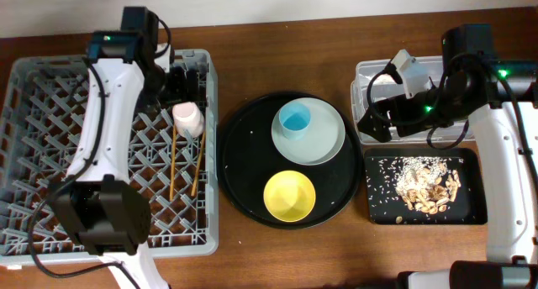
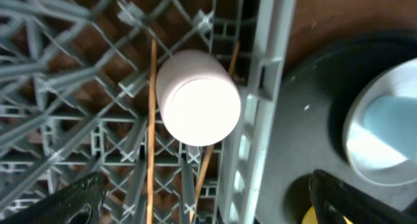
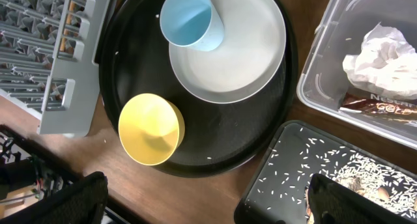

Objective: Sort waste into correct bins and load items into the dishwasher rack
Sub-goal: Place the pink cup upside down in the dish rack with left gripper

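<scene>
My right gripper moves from the clear tub across to the blue cup and goes down to its rack-side rim (image 1: pixel 280 117) (image 3: pixel 162 19) next.
The pink cup (image 1: pixel 188 118) (image 2: pixel 199 98) stands upside down in the grey dishwasher rack (image 1: pixel 50 104), between two chopsticks (image 1: pixel 173 163) (image 2: pixel 152 120) lying on the grid. My left gripper (image 1: pixel 179 83) (image 2: pixel 205 208) hangs open just above the cup, holding nothing. The blue cup (image 1: pixel 295 119) (image 3: pixel 190 19) sits on the pale plate (image 1: pixel 324 142) (image 3: pixel 241 61), beside the yellow bowl (image 1: pixel 290 196) (image 3: pixel 151 128). Tissue (image 3: pixel 381 58) and wrapper (image 3: pixel 381 107) lie in the clear tub (image 1: pixel 366 79). Food scraps (image 1: pixel 424 188) fill the black tray (image 1: pixel 471 209). My right gripper (image 1: pixel 376 119) (image 3: pixel 208 208) is open and empty.
Plate, blue cup and bowl rest on a large round black tray (image 1: pixel 244 167) between the rack and the bins. Rice grains are scattered over the small black tray. The right arm's cables hang over the clear tub.
</scene>
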Motion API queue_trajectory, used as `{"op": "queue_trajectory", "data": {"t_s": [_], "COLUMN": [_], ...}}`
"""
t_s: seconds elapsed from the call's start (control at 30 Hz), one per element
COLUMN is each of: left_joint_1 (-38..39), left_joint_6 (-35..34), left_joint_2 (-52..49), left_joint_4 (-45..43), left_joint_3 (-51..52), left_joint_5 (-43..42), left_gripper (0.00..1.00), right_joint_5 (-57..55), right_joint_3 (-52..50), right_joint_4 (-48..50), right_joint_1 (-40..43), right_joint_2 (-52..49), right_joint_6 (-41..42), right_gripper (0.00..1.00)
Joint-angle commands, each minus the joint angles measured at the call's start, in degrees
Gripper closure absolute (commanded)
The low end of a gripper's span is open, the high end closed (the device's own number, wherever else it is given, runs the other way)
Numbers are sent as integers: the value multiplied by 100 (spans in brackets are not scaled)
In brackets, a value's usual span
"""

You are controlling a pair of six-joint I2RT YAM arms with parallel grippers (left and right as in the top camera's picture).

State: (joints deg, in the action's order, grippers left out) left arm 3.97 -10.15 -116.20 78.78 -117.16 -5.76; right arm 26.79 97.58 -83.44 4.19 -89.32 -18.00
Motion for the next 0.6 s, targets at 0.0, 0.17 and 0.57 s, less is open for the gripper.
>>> {"op": "queue_trajectory", "data": {"t_s": [0.0,0.17,0.57], "left_joint_1": [-136,-726,-1528], "left_joint_6": [-210,-461,-461], "left_joint_2": [339,664,688], "left_joint_4": [234,481,874], "left_joint_3": [-684,-837,-835], "left_joint_5": [-37,-37,-39], "left_gripper": [1,1,1], "right_joint_5": [-52,957,-103], "right_joint_3": [-22,-22,-20], "right_joint_4": [9,341,1080], "right_joint_1": [-42,-42,-1491], "right_joint_2": [-9,-9,-57], "right_joint_6": [9,507,2621], "right_gripper": [1,1,21]}}
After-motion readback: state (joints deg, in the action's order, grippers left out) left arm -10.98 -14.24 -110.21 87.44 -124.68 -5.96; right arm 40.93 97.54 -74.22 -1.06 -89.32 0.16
